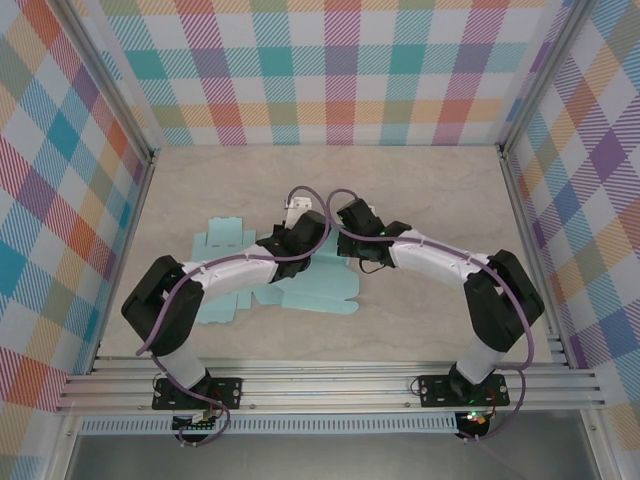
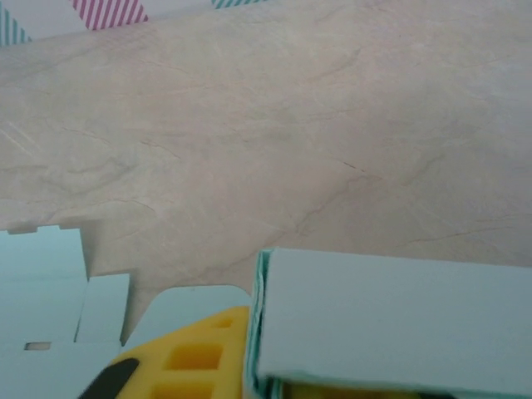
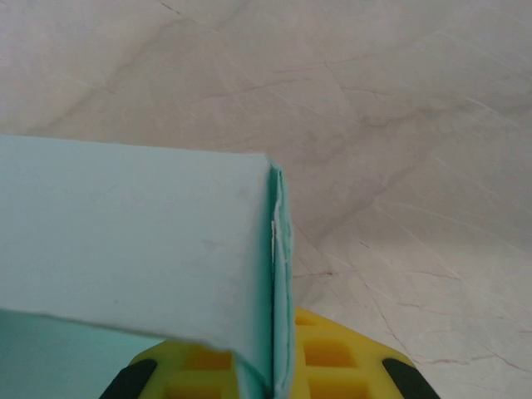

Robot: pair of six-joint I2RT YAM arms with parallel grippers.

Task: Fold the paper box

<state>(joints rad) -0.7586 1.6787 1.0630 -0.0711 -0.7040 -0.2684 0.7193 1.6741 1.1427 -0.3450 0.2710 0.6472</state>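
Observation:
The flat flap crowds the paper box [image 1: 312,296], so next I should turn my right gripper and pull the paper box's doubled side away from my left gripper onto the bare table to let it go.
The teal paper box [image 1: 312,296] lies partly unfolded on the table, under both arms. In the right wrist view a raised doubled wall of the paper box [image 3: 141,241] stands upright, and my right gripper [image 3: 278,378] is shut on its edge, one yellow finger on each side. In the left wrist view another raised panel of the paper box [image 2: 391,316] runs between my left gripper's [image 2: 264,370] jaws. The left yellow finger [image 2: 191,357] touches the wall; the other is mostly hidden under the panel. Seen from above, the left gripper [image 1: 298,232] and right gripper [image 1: 352,222] sit close together.
A separate flat, unfolded teal box sheet with notched tabs [image 1: 222,240] lies on the left of the marble-patterned table [image 1: 430,190]. Plaid walls and metal frame rails [image 1: 330,385] enclose the workspace. Bare tabletop lies behind and to the right of the grippers.

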